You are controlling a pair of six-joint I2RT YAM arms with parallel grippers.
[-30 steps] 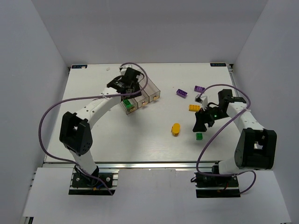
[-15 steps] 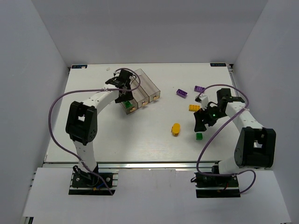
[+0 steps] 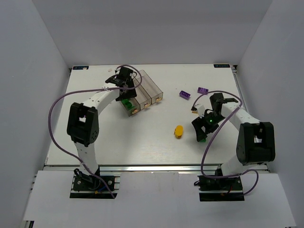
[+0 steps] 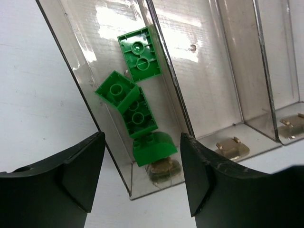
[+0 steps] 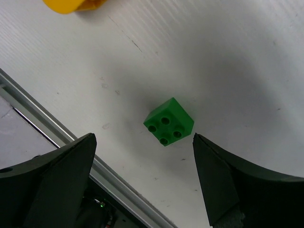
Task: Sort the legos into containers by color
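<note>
The lego lies below the open fingers of my right gripper, so next I should lower that gripper onto the loose green lego (image 3: 203, 140) (image 5: 168, 122) and close its fingers on opposite sides of the lego.
Three joined smoky containers (image 3: 148, 89) stand at the back left. The left bin (image 4: 88, 42) holds several green legos (image 4: 140, 53), and the middle bin (image 4: 204, 71) shows nothing inside. My left gripper (image 4: 141, 142) hovers open just above that bin's labelled end with nothing between its fingers. My right gripper (image 5: 144, 142) is open above a loose green lego (image 5: 168, 122) on the table, with one finger on either side. A yellow-orange oval lego (image 3: 178, 131) lies to its left. Two purple legos (image 3: 185, 94) (image 3: 203, 90) lie farther back. The yellow-orange rectangular lego (image 3: 194, 109) peeks out beside the right arm.
The table's front metal rail (image 5: 118, 190) runs close under my right gripper. The white side walls stand beyond the left and right edges of the table. A purple cable (image 3: 57, 104) loops out from the left arm.
My left gripper has opened wider over the left bin. My right gripper has moved left and toward the front, and now stands over the loose green lego. The right arm now hides most of the yellow-orange rectangle.
</note>
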